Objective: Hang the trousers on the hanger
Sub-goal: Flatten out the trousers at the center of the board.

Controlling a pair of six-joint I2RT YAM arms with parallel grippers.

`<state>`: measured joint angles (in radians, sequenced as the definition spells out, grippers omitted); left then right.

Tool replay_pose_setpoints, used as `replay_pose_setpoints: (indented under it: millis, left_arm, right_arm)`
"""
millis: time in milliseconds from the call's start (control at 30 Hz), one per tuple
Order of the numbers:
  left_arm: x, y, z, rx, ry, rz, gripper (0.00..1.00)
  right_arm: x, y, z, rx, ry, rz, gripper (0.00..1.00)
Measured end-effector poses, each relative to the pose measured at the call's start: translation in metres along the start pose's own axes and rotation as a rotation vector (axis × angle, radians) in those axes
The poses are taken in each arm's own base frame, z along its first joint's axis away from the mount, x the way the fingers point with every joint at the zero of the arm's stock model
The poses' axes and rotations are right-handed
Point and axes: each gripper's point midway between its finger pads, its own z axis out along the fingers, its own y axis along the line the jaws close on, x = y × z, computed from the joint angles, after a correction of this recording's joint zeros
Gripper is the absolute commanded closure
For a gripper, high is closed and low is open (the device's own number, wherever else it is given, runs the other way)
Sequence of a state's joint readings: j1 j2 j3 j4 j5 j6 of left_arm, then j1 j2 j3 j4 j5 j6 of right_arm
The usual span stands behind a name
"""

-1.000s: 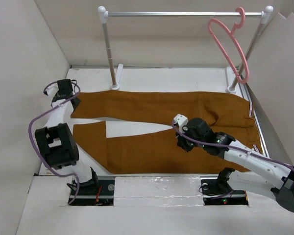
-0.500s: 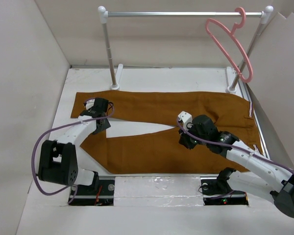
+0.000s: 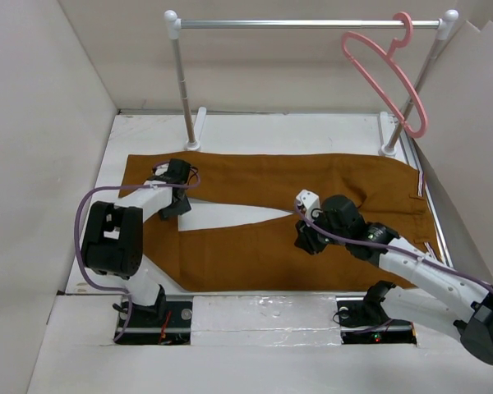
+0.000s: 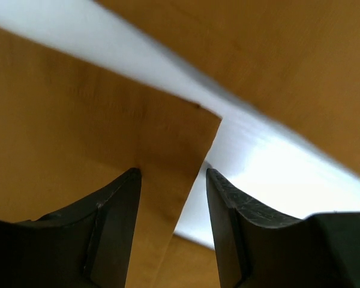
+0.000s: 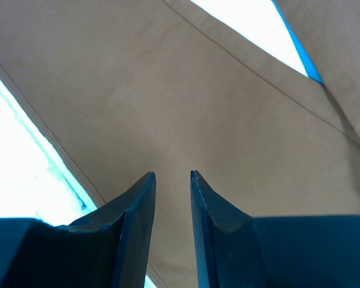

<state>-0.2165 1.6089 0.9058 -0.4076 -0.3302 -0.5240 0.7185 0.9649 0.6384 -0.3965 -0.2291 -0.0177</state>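
Note:
Next, my left gripper closes across the edge of the leg end beside its corner.
The rust-brown trousers [image 3: 312,176] lie flat on the white table, waist to the right, legs running left. The pink hanger [image 3: 391,54] hangs by its hook at the right end of the clothes rail [image 3: 312,25]. My left gripper [image 3: 177,209] is down at the inner corner of the near leg's hem. In the left wrist view its jaws [image 4: 173,173] stand open, with the hem edge of the trousers [image 4: 78,108] passing between them. My right gripper [image 3: 302,240] hovers over the near leg. Its jaws [image 5: 172,174] are a little apart over bare trouser cloth [image 5: 186,90], holding nothing.
The rail's two posts stand on feet at the back of the table [image 3: 255,131], just behind the far leg. White walls close in left and right. A wedge of bare table [image 3: 222,216] shows between the two legs.
My left arm swung in from the table's left edge to the near leg's hem corner. The right jaws parted slightly. The hanger swayed a little.

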Motion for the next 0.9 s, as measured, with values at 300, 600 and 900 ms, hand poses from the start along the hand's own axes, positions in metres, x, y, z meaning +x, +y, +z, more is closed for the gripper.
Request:
replay_pose_setpoints:
  millis: [300,600,900]
  left_arm:
    - [-0.02,-0.007,0.01,-0.025,-0.05,-0.01,0.93]
    - [-0.018,-0.004,0.005,-0.038,-0.042,0.0,1.0]
    - [-0.088,0.036,-0.158,0.211,-0.383,-0.271,1.0]
  right_arm:
    - [0.001,0.002,-0.003,-0.001,-0.014,0.006,0.65]
    - [0.0,0.0,-0.005,0.016,-0.019,0.029,0.64]
    - [0.024,-0.018,-0.015,0.11,0.039,0.195,0.45]
